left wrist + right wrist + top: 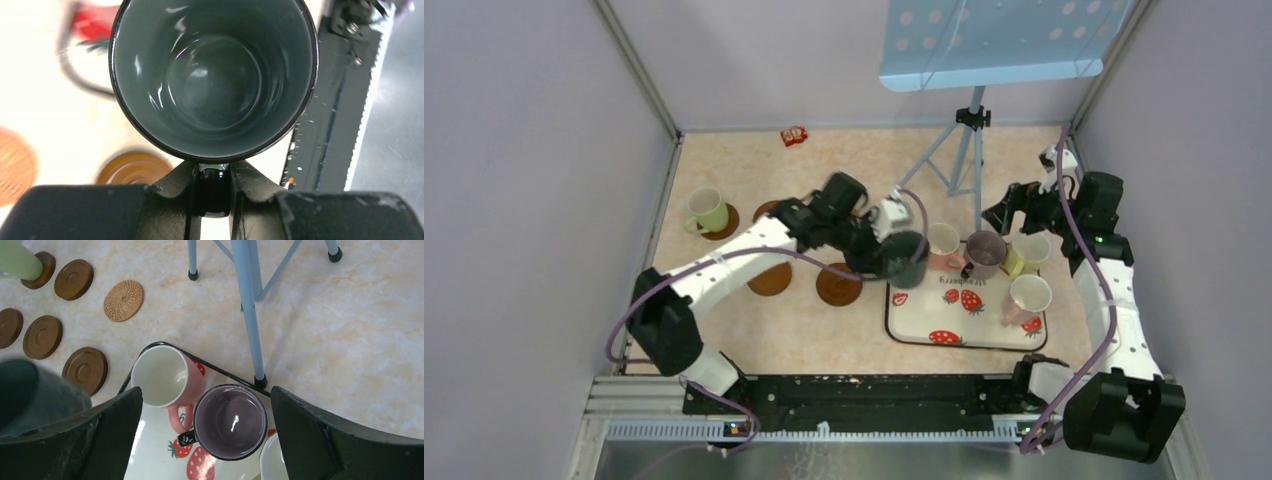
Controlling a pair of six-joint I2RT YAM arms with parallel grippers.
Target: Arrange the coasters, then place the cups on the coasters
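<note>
I will move my left gripper to the left in the top view next and lower the dark green cup onto the coaster beside the yellow-green cup's, since that one is empty.
My left gripper is shut on the handle of the dark green cup, which is at the tray's far left corner. A brown coaster shows blurred just beside it. Several brown coasters and one woven coaster lie left of the tray. A yellow-green cup stands on a coaster at the far left. My right gripper hangs open over the mauve cup and the pink cup. Another yellow-green cup and a light pink cup stand on the tray too.
The white strawberry-print tray lies right of centre. A blue tripod stand with a perforated blue board rises just behind it. A small red object lies at the back wall. Grey walls close in both sides.
</note>
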